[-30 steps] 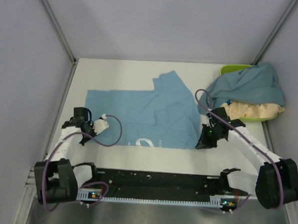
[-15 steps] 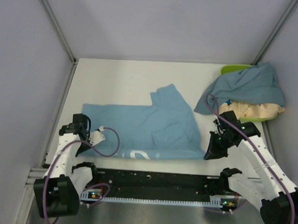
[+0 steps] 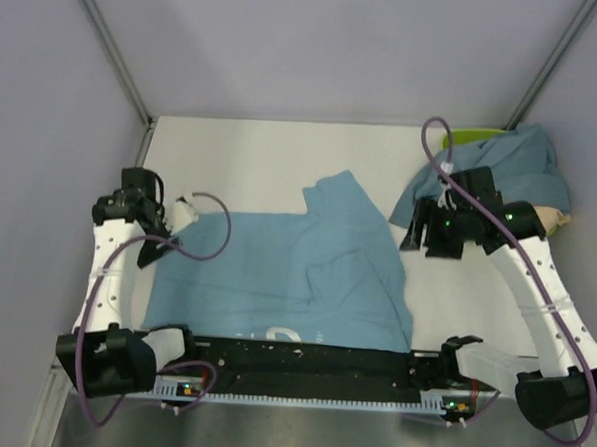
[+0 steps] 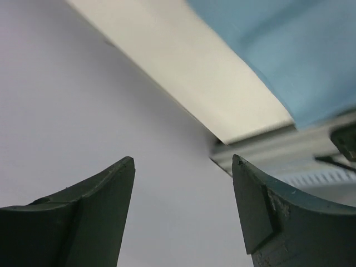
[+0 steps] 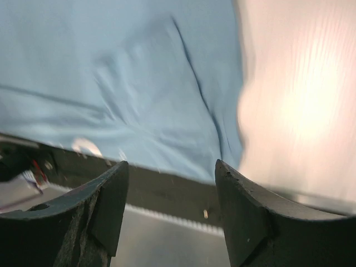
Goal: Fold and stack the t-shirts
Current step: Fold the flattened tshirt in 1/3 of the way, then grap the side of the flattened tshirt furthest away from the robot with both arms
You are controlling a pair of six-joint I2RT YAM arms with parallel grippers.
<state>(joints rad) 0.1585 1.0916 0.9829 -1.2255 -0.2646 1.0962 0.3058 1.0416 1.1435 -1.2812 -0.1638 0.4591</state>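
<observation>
I will next move my right gripper outward and across toward the light sky-blue t-shirt's far sleeve, then down onto the sleeve's far tip (image 3: 344, 179).
The light sky-blue t-shirt (image 3: 296, 273) lies spread on the white table (image 3: 252, 151), its lettered lower edge reaching the black front rail. It also covers the upper left part of the right wrist view (image 5: 122, 72) and shows in a corner of the left wrist view (image 4: 300, 50). My left gripper (image 3: 147, 251) (image 4: 183, 167) hangs open beside the shirt's left edge, nothing between its fingers. Off the shirt's right side, my right gripper (image 3: 415, 238) (image 5: 171, 167) is open and empty. The slate-blue t-shirt (image 3: 496, 174) lies heaped over the beige one (image 3: 557, 212) at the back right.
A lime-green tray (image 3: 465, 139) under the heaped shirts sits in the back right corner. Grey walls (image 3: 41, 170) close in left, right and behind. The black rail (image 3: 301, 359) with both arm bases runs along the near edge.
Both grippers dragged the sky-blue shirt toward the near edge, then opened, let it go and lifted away toward the back. The shirt now lies flat and further forward.
</observation>
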